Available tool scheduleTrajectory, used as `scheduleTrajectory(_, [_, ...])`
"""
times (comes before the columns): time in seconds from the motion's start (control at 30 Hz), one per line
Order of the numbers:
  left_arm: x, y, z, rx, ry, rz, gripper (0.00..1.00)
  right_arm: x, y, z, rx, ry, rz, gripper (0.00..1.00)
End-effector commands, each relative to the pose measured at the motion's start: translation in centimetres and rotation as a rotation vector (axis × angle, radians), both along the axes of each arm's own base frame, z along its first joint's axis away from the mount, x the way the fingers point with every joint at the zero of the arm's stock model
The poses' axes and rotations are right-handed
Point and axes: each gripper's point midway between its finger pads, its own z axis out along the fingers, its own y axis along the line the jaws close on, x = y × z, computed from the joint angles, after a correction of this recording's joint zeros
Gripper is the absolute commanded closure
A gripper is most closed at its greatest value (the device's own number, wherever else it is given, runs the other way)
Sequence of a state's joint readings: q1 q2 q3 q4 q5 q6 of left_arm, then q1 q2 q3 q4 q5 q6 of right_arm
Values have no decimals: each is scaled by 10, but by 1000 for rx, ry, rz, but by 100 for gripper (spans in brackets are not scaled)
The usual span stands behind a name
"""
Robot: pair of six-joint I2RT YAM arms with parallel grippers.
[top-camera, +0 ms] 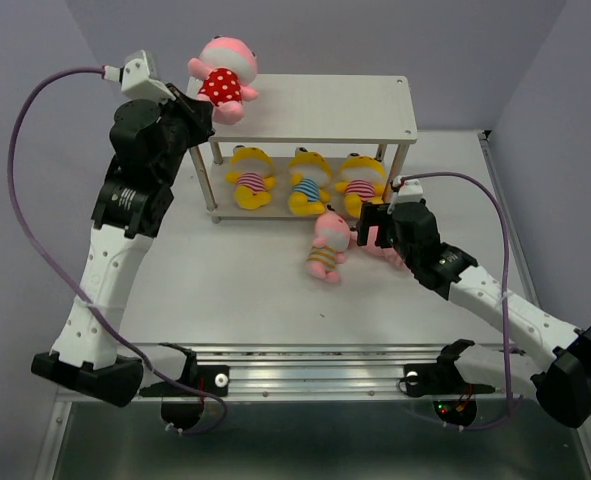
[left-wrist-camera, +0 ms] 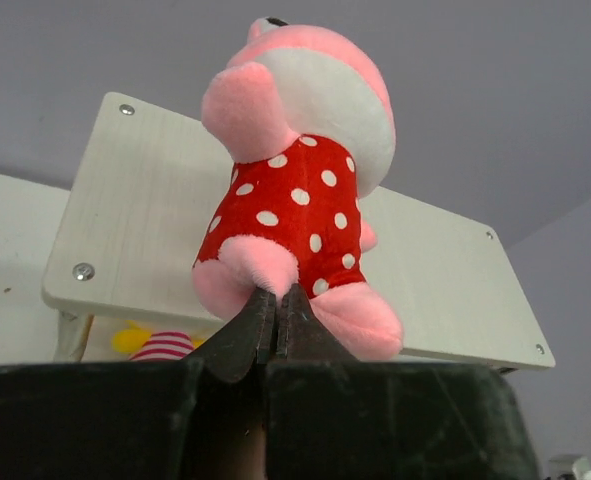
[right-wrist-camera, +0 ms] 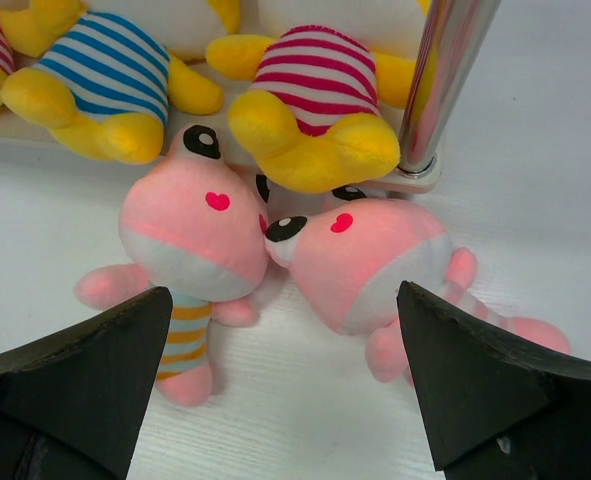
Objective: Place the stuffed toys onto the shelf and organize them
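I should move my left gripper down and then outward to set the toy's feet on the shelf's top board, because the feet still hang by the top board's front edge.
My left gripper (top-camera: 205,113) is shut on the foot of a pink toy in a red polka-dot outfit (top-camera: 223,82) and holds it upright over the left end of the shelf's top board (top-camera: 325,108). In the left wrist view the fingers (left-wrist-camera: 275,305) pinch the toy (left-wrist-camera: 295,190) at its lower edge. Three yellow striped toys (top-camera: 308,180) lie on the lower tier. Two pink striped toys lie on the table in front of the shelf, one with orange and blue stripes (right-wrist-camera: 190,230) and one to its right (right-wrist-camera: 375,260). My right gripper (right-wrist-camera: 280,375) is open and empty just above them.
The shelf's right front metal leg (right-wrist-camera: 440,80) stands just behind the right pink toy. The right end of the top board (top-camera: 375,110) is bare. Grey walls close in the back and sides. A metal rail (top-camera: 315,362) runs along the near table edge.
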State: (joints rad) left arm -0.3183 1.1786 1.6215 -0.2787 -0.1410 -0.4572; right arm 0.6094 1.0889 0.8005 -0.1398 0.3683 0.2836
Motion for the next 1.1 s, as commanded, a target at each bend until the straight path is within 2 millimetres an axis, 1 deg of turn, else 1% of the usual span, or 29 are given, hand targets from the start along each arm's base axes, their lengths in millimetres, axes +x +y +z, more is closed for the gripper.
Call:
scheduleTrajectory(0.0, [2,-9,38,56,-101,-59,100,-2,0,4,13,-31,6,0])
scheduleTrajectory(0.03, [10,-10,30,58,-72,-52,100,-1,0,5,12,-32,3,0])
scheduleTrajectory(0.07, [10,-10,33,55,-74,-49,100,-2,0,6,17,-33,2,0])
scheduleTrajectory(0.17, [17,-4,27,36,-52,-2,100,-2,0,6,17,-34,5,0])
scheduleTrajectory(0.23, [19,-4,25,38,-59,-4,100,-2,0,6,15,-29,5,0])
scheduleTrajectory(0.37, [28,-7,11,42,-24,-6,100,-2,-3,6,10,-30,-12,0])
scheduleTrajectory(0.47, [35,-5,2,49,-4,-6,100,-2,-7,4,-1,-26,-32,0])
scheduleTrajectory(0.6, [46,0,-12,42,40,14,100,-2,-8,3,-6,-23,-33,0])
scheduleTrajectory(0.73, [52,7,-19,30,63,41,100,-1,-8,4,-9,-24,-35,0])
scheduleTrajectory(0.93, [61,4,-31,29,91,12,100,-1,-9,3,-13,-22,-39,0])
scheduleTrajectory(1.07, [62,2,-33,28,96,-5,100,0,-9,1,-17,-18,-39,0])
